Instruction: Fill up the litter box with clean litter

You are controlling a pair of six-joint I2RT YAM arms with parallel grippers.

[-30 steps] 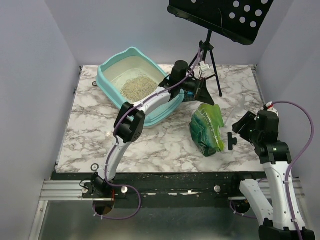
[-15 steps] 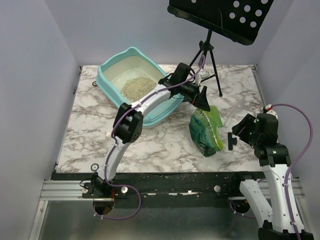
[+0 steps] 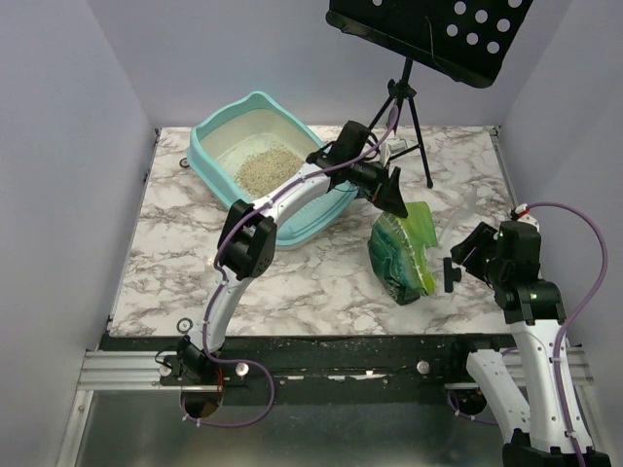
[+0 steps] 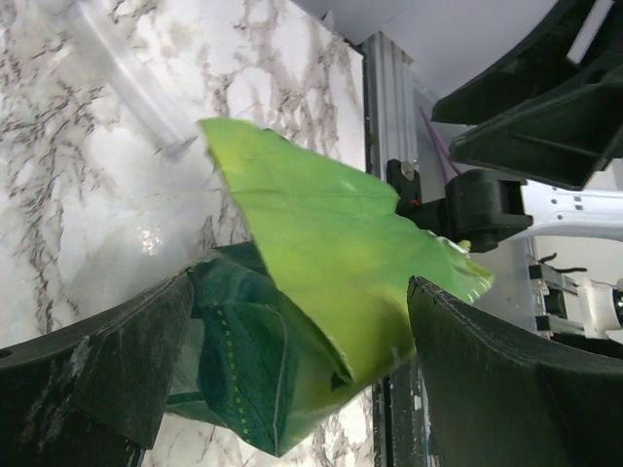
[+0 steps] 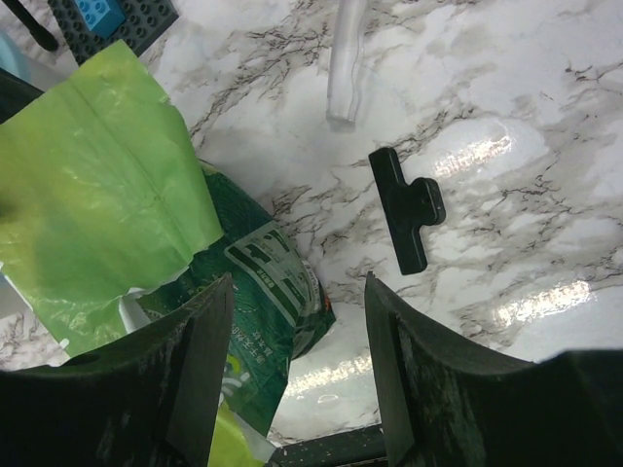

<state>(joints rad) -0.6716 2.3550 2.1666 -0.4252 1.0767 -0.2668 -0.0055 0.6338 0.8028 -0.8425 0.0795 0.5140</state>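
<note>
The bag's light-green top flap (image 3: 415,218) (image 4: 341,297) is between my left gripper's open fingers. Next I need to tilt my left gripper toward my right gripper and close on the flap.
The light-teal litter box (image 3: 216,136) stands at the back left of the table with a pile of clean litter (image 3: 268,168) inside. A green foil bag (image 3: 401,248) stands upright right of it, also seen in the left wrist view (image 4: 331,233) and the right wrist view (image 5: 107,185). My left gripper (image 3: 391,197) (image 4: 302,360) is open, its jaws on either side of the bag's light-green top flap. My right gripper (image 3: 465,255) (image 5: 297,379) is open and empty, just right of the bag near its base.
A black clip (image 3: 449,273) (image 5: 409,209) lies on the marble between the bag and my right gripper. A clear tube (image 5: 346,58) lies beyond it. A music stand's tripod (image 3: 414,107) stands at the back right. The table's front edge (image 3: 341,341) is dark.
My left gripper has moved down a little over the bag's top. My right arm has shifted slightly toward the bag.
</note>
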